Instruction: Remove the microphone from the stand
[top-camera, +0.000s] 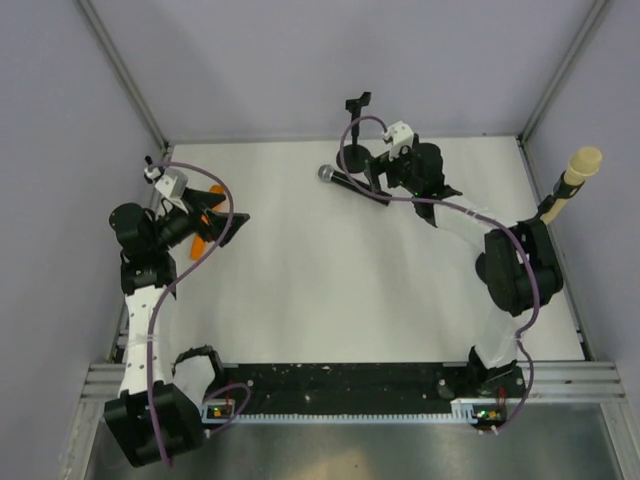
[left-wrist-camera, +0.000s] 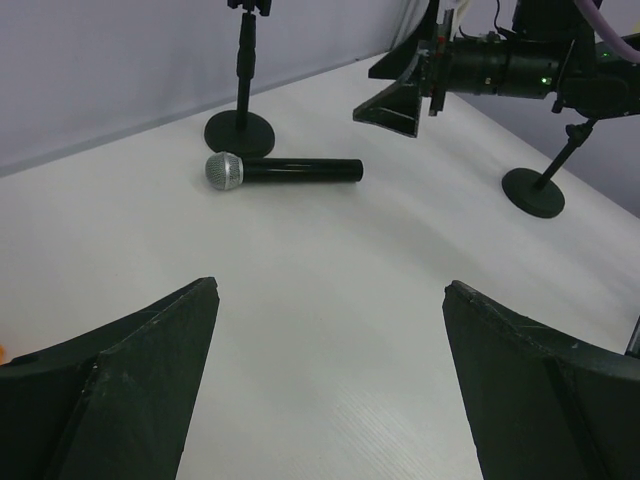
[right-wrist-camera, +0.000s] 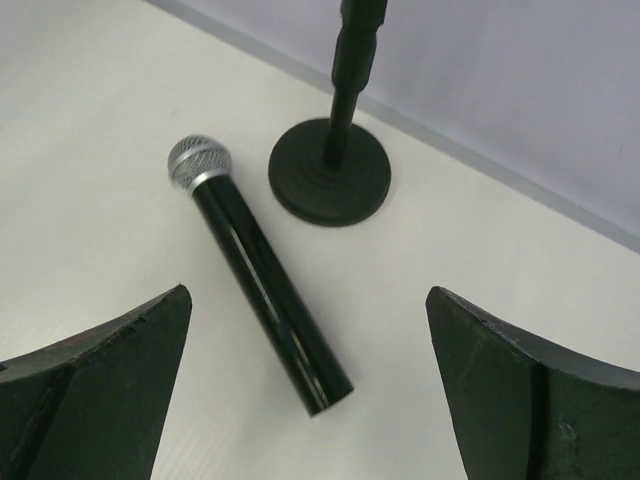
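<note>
I should bring my right gripper back and toward the right in the top view to the dark pole (top-camera: 549, 206) of the right-hand stand, since that stand still holds the cream-coloured microphone.
A black microphone (top-camera: 345, 181) with a silver mesh head lies flat on the white table, just in front of the stand's round base. The black stand (top-camera: 356, 155) rises at the back, its clip (top-camera: 358, 102) empty. In the right wrist view the microphone (right-wrist-camera: 262, 285) runs diagonally beside the stand (right-wrist-camera: 330, 170). My right gripper (right-wrist-camera: 308, 292) hovers open over the handle's end, touching nothing. Far across the table, my left gripper (left-wrist-camera: 330, 290) is open and empty. From there the microphone (left-wrist-camera: 285, 171) and the stand (left-wrist-camera: 240, 132) are seen at a distance.
A second small stand (left-wrist-camera: 533, 192) leans at the right edge, carrying a beige foam-topped piece (top-camera: 582, 162). Purple walls close in the table at the back and on both sides. The right arm (top-camera: 515, 265) stretches along the right side.
</note>
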